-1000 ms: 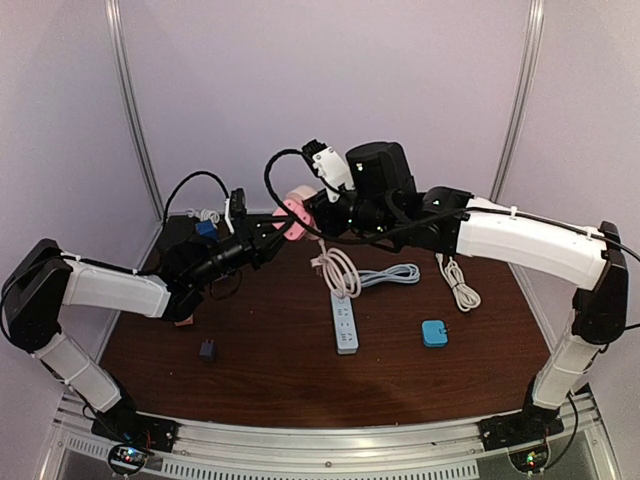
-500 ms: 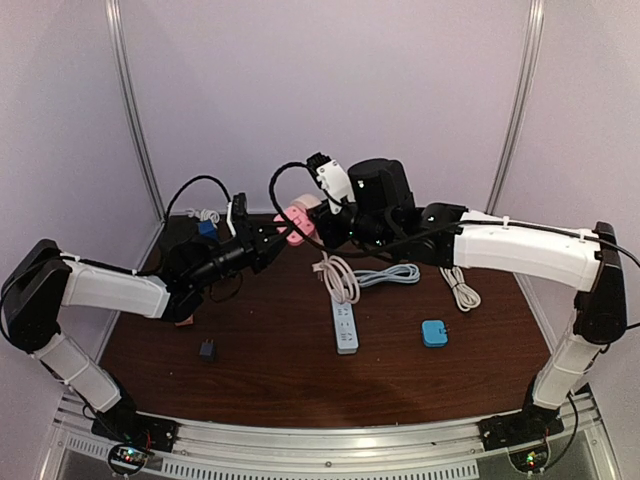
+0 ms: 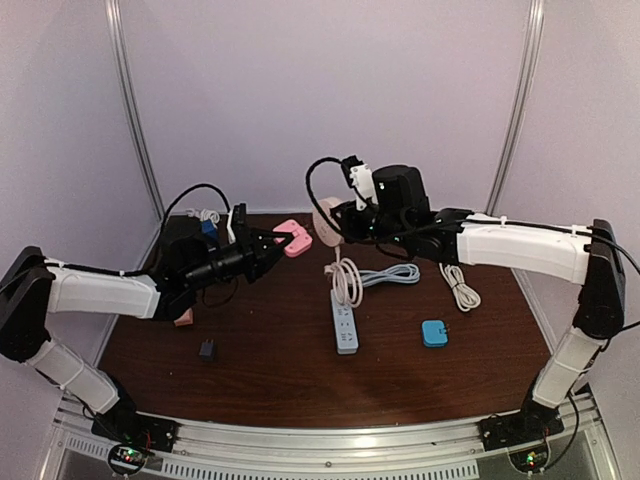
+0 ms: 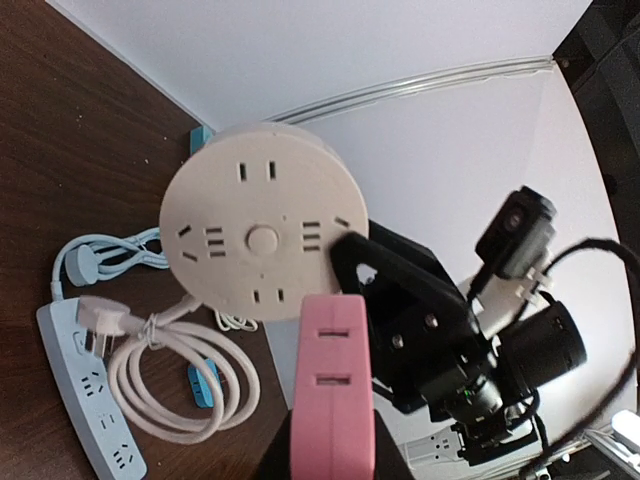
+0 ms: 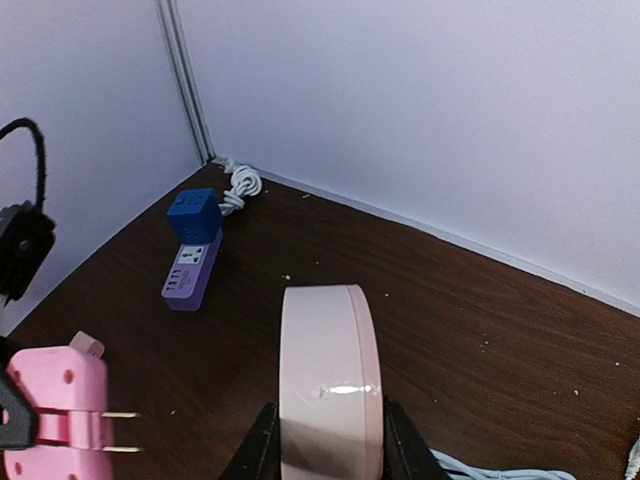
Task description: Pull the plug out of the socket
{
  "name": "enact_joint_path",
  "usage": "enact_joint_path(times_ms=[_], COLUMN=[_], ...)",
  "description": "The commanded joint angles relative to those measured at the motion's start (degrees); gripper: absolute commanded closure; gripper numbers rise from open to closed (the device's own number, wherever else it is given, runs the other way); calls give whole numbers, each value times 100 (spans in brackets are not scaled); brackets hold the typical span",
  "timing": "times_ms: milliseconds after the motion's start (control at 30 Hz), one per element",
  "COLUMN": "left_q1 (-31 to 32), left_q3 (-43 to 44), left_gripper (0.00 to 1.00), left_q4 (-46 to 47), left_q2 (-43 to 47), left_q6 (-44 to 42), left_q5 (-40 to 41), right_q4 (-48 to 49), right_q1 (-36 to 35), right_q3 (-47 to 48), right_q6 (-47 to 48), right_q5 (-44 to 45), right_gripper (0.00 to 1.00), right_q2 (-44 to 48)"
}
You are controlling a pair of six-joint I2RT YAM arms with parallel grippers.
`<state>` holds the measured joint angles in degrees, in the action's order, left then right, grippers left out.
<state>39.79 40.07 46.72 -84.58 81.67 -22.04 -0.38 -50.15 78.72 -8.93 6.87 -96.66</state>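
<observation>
The right gripper moves down and outward next and brings the socket (image 3: 327, 219) onto the bare table by the back wall, since the plug's pins already stand clear of it.
My left gripper (image 3: 272, 243) is shut on a pink plug (image 3: 293, 240), held above the back-left of the table. In the left wrist view (image 4: 333, 455) the plug (image 4: 333, 385) fills the jaws, slotted face up. My right gripper (image 3: 347, 222) is shut on the edge of a round cream socket (image 3: 327, 219), held upright off the table. The socket's face with its holes shows in the left wrist view (image 4: 262, 236). In the right wrist view (image 5: 328, 452) the socket (image 5: 325, 380) stands edge-on, and the plug (image 5: 58, 412) sits apart at the lower left, its two bare prongs pointing at the socket.
A purple power strip (image 5: 190, 270) with a blue cube adapter (image 5: 194, 216) lies by the back-left corner. On the table lie a white power strip (image 3: 344, 322), a coiled white cord (image 3: 343, 275), a light-blue cord (image 3: 392, 274), another white cable (image 3: 458, 282), a small blue box (image 3: 434, 333) and a dark adapter (image 3: 207, 350).
The pink plug was pressed against the round socket; now they are apart. The right arm has carried the socket to the right, and the left gripper has drawn the plug down.
</observation>
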Motion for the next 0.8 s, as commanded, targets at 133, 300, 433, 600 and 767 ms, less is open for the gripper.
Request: enact_joint_path(times_ms=[133,300,433,600,767], left_q1=[-127,-182,-182,-182,-182], left_q3=[110,510,854,1054,1185], left_gripper=[100,100,100,100,100], left_q4=[-1220,-2951,-4129,-5041,-5417], left_q2=[661,949,922,818,601], left_q6=[-433,-1357,-2011,-2512,-2812], left_q5=[-72,6,4,54,-110], right_q4=[1048,1378,1671,2019,2109], right_q1=[887,1166,1361,1573,1693], right_q3=[247,783,1244,1804,2390], right_q6=[-1312,-2133,-2822,-3542,-3810], right_q5=[-797,-1606,-2047,-2511,-2684], right_gripper=[100,100,100,100,100], right_q2=[-301,-998,-1687,-2555,-3293])
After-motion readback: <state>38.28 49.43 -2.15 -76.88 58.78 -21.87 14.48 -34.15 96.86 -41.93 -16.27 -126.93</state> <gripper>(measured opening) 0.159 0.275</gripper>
